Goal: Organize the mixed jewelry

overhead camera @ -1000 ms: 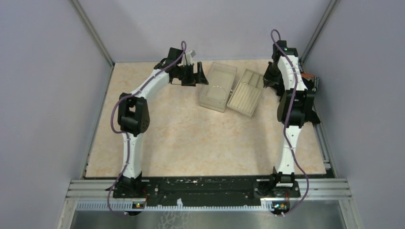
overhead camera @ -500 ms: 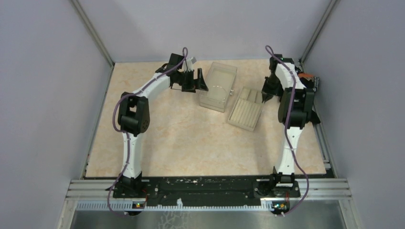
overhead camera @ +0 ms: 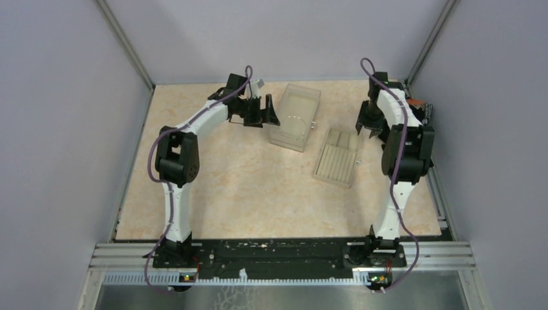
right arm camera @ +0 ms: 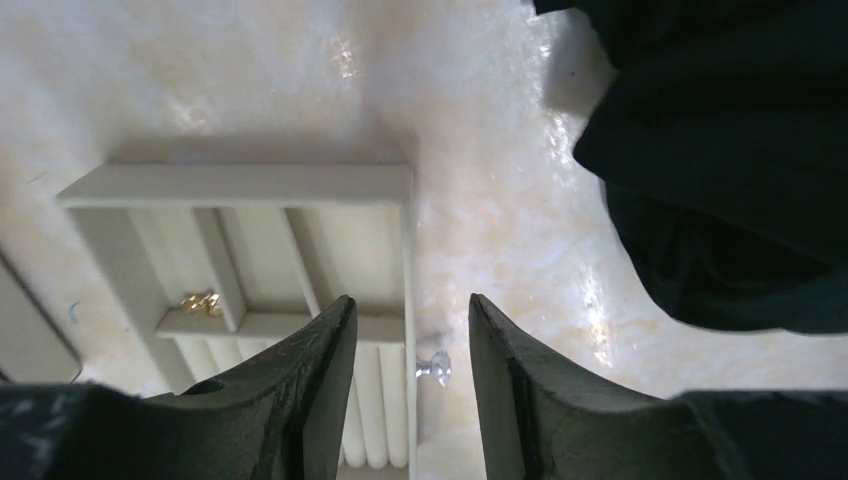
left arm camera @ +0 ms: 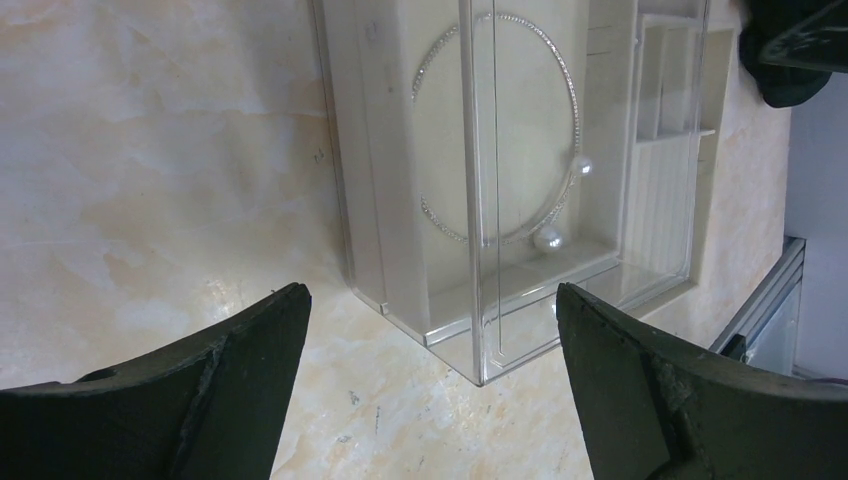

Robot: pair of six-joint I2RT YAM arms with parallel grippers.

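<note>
My right gripper will move back and down next, over the tray's thin side (overhead camera: 355, 168) beside the crystal knob (right arm camera: 434, 368), because that narrow side fits between its open fingers.
A thin silvery loop (left arm camera: 574, 110) with two pearls (left arm camera: 548, 238) lies in the clear box (overhead camera: 294, 117). My left gripper (overhead camera: 270, 113) is open wide and empty at the box's left corner, its jaws well apart in the left wrist view (left arm camera: 430, 295). A beige ridged tray (overhead camera: 336, 157) lies apart from the box. It holds tiny gold pieces (right arm camera: 200, 302) in a compartment. My right gripper (right arm camera: 410, 300) is open, its jaws either side of the tray's wall and crystal knob (right arm camera: 434, 368) without touching. It shows at the tray's far right end in the top view (overhead camera: 364, 126).
A black cloth heap (right arm camera: 720, 150) lies right of the tray by the right wall. The tray also shows behind the clear box in the left wrist view (left arm camera: 665, 190). Bare marbled table (overhead camera: 245, 187) spreads in front of both containers.
The beige tray has slid toward the near side, away from the clear box, and turned a little. My right gripper came nearer with it. My left gripper barely shifted.
</note>
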